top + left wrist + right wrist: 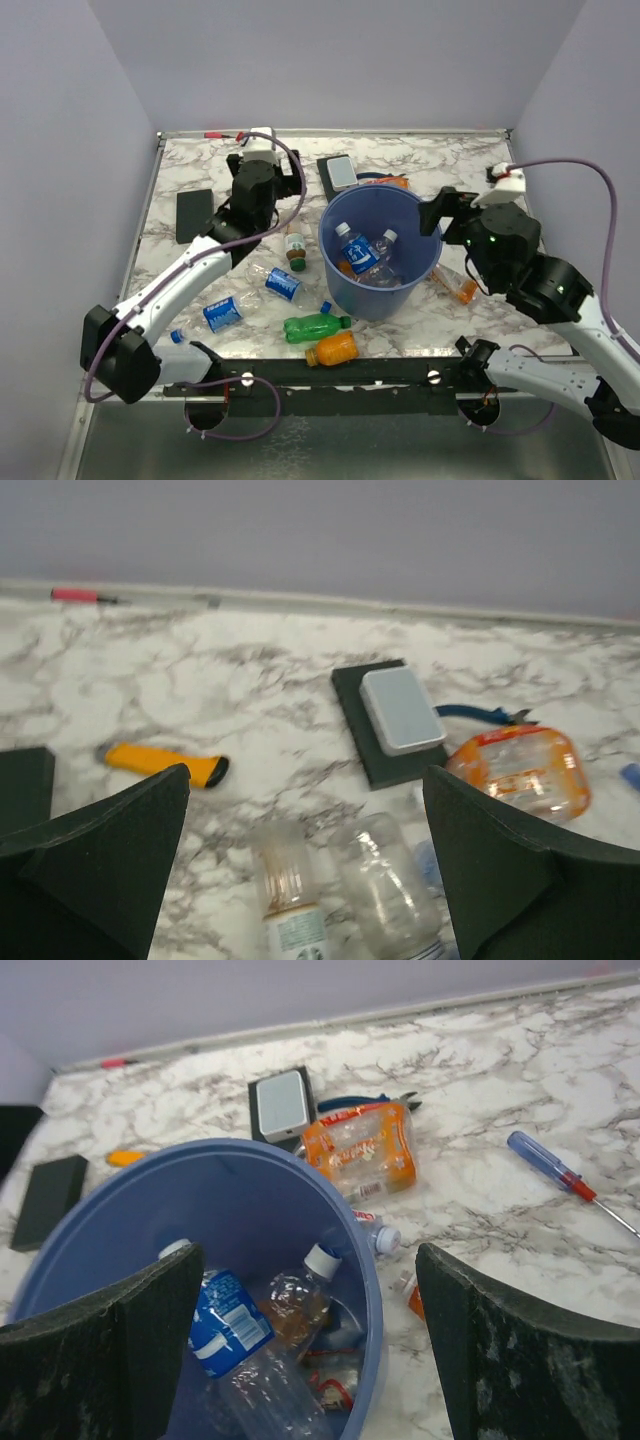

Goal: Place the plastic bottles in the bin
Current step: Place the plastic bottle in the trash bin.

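Next I should tip my left gripper's open fingers downward and descend around the brown bottle's unlabelled far part (293, 228) (284, 875), since it lies below the gripper, lengthwise between those fingers.
The blue bin (378, 292) stands mid-table. Inside it lie a blue-labelled clear bottle (230, 1325) and a white-capped clear bottle (295, 1305). My right gripper (445, 215) hangs open and empty over the bin's right rim (372, 1290). On the table left of the bin lie a brown bottle (295, 248), two blue-labelled clear bottles (277, 282) (222, 313), a green bottle (315, 326) and an orange bottle (333, 349). Another orange bottle (455, 283) lies right of the bin. My left gripper (266, 178) is open and empty, high above the brown bottle (288, 900) and a clear one (390, 895).
Behind the bin are a black slab with a grey block (395, 718), an orange packet (362, 1150) and blue-handled pliers (372, 1103). A screwdriver (548, 1167) lies to the right. An orange utility knife (165, 763) and a flat black rectangle (193, 215) lie at the left.
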